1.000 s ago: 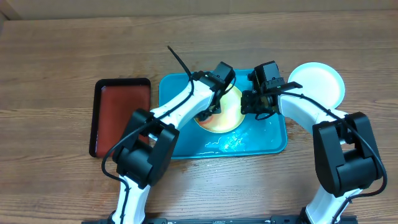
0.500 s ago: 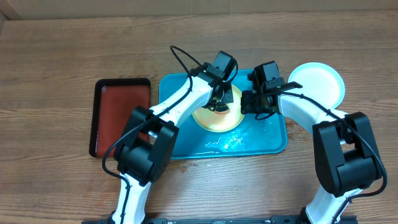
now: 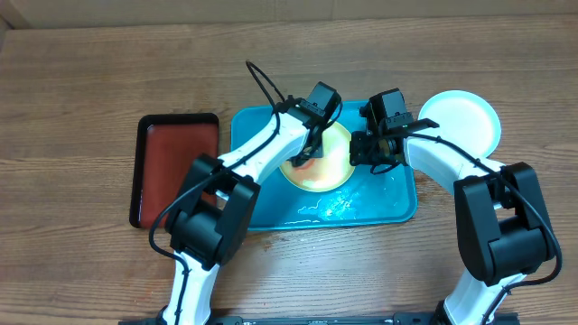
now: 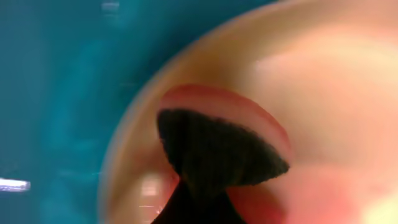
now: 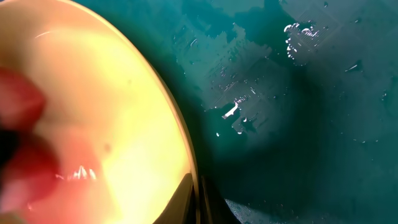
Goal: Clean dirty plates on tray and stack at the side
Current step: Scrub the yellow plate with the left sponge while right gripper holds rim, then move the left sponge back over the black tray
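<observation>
My left gripper lifts off the plate next, carries the sponge (image 4: 217, 149) across and lowers it into the black tray. That tray holds a reddish liquid and lies beside the turquoise one.
A yellow-green plate (image 3: 332, 167) lies on the turquoise tray (image 3: 384, 194). My left gripper (image 3: 305, 161) is shut on a dark sponge (image 4: 217, 149) and presses it on the plate's left side, where a red smear (image 4: 249, 109) shows. The left wrist view shows the plate (image 4: 323, 81) and the tray (image 4: 50, 93) blurred. My right gripper (image 3: 359, 149) is shut on the plate's right rim, which runs between its fingers (image 5: 194, 202) in the right wrist view. A white plate (image 3: 462, 122) lies on the table to the right of the tray. A third plate is not in view.
A black tray with a reddish liquid in it lies left of the turquoise tray. Water and foam (image 3: 330, 208) lie on the turquoise tray's front part, with drops (image 5: 298, 37) in the right wrist view. The wooden table (image 3: 90, 72) lies all round.
My left gripper slid the sponge up and right over the plate, then back down to the left. The right gripper and the plate have stayed put.
</observation>
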